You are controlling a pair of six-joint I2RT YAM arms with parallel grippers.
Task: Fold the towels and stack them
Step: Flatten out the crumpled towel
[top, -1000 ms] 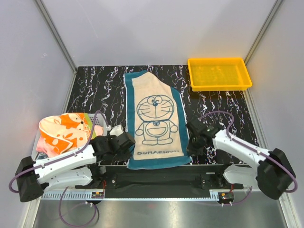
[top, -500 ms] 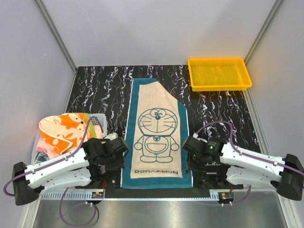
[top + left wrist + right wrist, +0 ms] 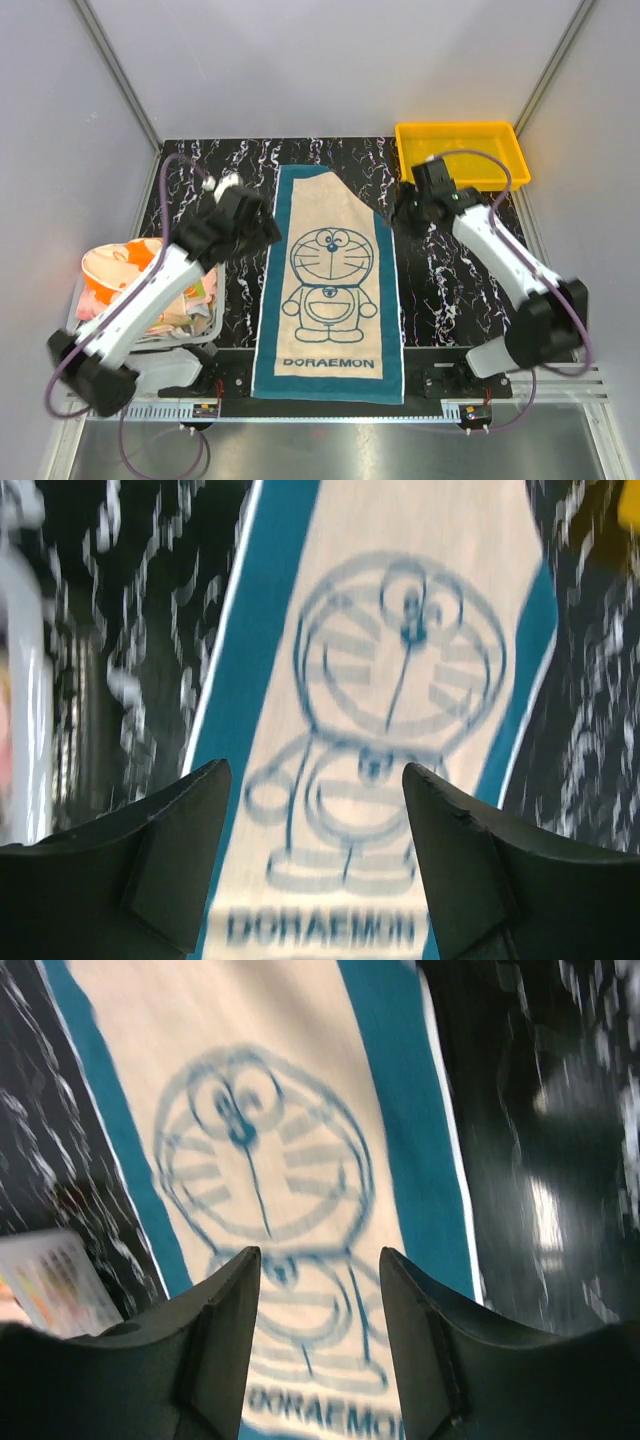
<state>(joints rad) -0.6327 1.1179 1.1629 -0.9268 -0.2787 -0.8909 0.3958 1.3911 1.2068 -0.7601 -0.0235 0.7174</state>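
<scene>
The teal towel's far corner (image 3: 284, 169) on the basket side lies flat beyond the open fingers of my left gripper, so my left gripper will move outward and down to it next.
A teal towel (image 3: 330, 290) with a cream middle and a cartoon print lies flat and lengthwise down the table's centre, its far right corner folded under at a slant. My left gripper (image 3: 255, 225) hovers at the towel's far left side, open and empty. In the left wrist view the towel (image 3: 400, 680) shows blurred below the spread gripper (image 3: 315, 780). My right gripper (image 3: 405, 212) hovers at the far right side, also open with nothing in it. The right wrist view shows the towel (image 3: 250, 1160) under the gripper (image 3: 320, 1260). An orange-and-cream towel (image 3: 115, 265) lies heaped in the basket.
A white mesh basket (image 3: 205, 320) with towels sits at the left near edge. The yellow tray (image 3: 460, 150) stands at the back right, close behind my right arm. Black marbled tabletop (image 3: 450, 270) flanks the towel.
Both grippers opened and let go of the teal towel's near edge. Both arms rose and swung from the near corners to the far half. The towel now lies flat and straight.
</scene>
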